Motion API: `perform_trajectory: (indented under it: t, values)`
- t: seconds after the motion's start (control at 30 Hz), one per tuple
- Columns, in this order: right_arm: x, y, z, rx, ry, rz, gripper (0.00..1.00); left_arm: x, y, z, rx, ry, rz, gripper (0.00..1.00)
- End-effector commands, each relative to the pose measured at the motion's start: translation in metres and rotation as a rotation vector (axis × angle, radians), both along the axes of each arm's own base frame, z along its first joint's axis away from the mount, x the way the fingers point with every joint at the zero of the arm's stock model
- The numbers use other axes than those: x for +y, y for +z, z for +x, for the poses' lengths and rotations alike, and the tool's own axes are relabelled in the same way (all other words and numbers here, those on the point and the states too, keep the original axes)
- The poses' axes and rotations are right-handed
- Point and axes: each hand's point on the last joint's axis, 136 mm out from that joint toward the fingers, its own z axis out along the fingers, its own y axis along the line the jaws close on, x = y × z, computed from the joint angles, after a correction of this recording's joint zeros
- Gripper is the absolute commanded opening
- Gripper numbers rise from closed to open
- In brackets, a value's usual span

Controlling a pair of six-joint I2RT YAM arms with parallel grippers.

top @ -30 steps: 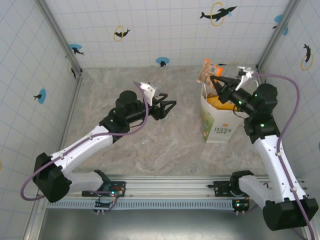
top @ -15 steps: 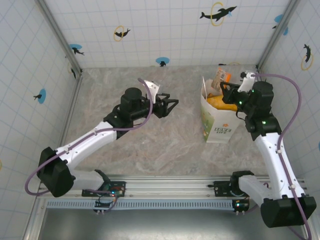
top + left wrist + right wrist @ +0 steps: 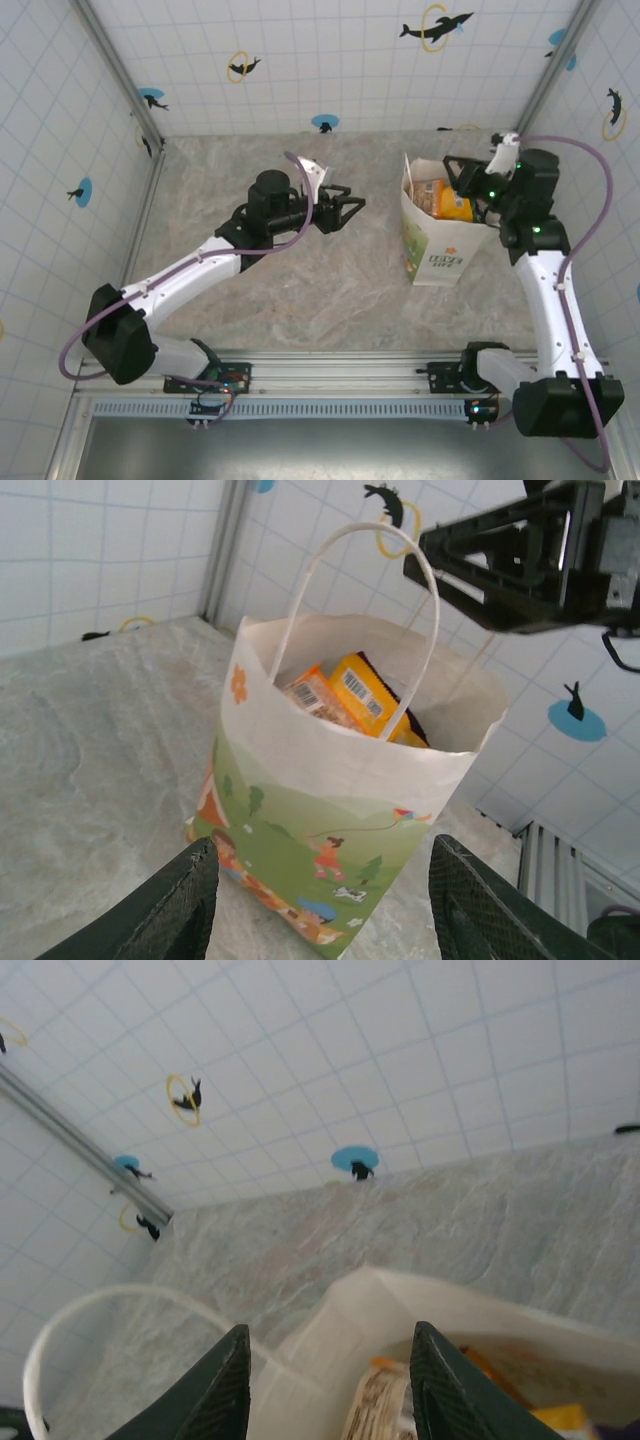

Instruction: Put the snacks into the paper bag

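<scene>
Next I will advance my left gripper across the gap, then close around the near twisted handle, which arches from the bag's rim (image 3: 400,1300) beyond my open fingers.
The white paper bag (image 3: 432,240) stands upright at the right of the table, with a printed cartoon landscape on its side (image 3: 330,780). Several snacks (image 3: 440,198) lie inside it; orange and yellow-orange packets (image 3: 345,690) poke up near the rim. My right gripper (image 3: 457,176) hovers over the bag's mouth, open, with nothing between its fingers. In the right wrist view the right gripper (image 3: 330,1350) looks down at the bag's rim (image 3: 400,1300) and a packet (image 3: 375,1405) inside. My left gripper (image 3: 350,207) is open and empty, pointing at the bag from its left, a little apart from it.
Tiled walls with dolphin stickers (image 3: 325,123) enclose the marbled table (image 3: 250,290). The bag's white handle (image 3: 350,540) arches above its mouth, and the second handle (image 3: 100,1305) is on the bag's right side. The right gripper (image 3: 510,565) hangs above the bag.
My right gripper moved back over the bag's mouth and opened, letting go of the orange packet, which now lies in the bag. The left arm reached rightward toward the bag.
</scene>
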Motion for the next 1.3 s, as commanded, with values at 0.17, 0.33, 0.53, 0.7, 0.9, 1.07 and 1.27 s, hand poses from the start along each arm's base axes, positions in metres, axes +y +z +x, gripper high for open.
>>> perform_trajectory:
  t: [0.17,0.33,0.53,0.7,0.9,1.07,1.27]
  values:
    - [-0.061,0.082,0.003,-0.112,-0.044,0.164,0.46,-0.044,0.036,-0.012,-0.188,-0.212,-0.070,0.59]
    - [-0.099,0.086,0.003,-0.103,-0.086,0.347,0.46,-0.064,0.042,-0.003,-0.200,-0.245,-0.117,0.59]
    - [-0.114,0.072,-0.001,-0.075,-0.126,0.364,0.46,-0.084,0.048,0.000,-0.162,-0.305,-0.196,0.59]
    - [-0.111,0.058,-0.004,-0.049,-0.122,0.376,0.47,-0.099,0.047,0.010,-0.120,-0.314,-0.226,0.57]
    - [-0.109,0.046,-0.009,-0.031,-0.126,0.356,0.47,-0.111,0.050,0.015,-0.078,-0.336,-0.275,0.50]
    - [-0.108,0.040,-0.012,-0.013,-0.129,0.327,0.48,-0.117,0.049,0.019,-0.045,-0.341,-0.290,0.08]
    - [-0.105,0.036,-0.020,0.003,-0.138,0.281,0.52,-0.118,0.047,0.022,-0.031,-0.335,-0.294,0.00]
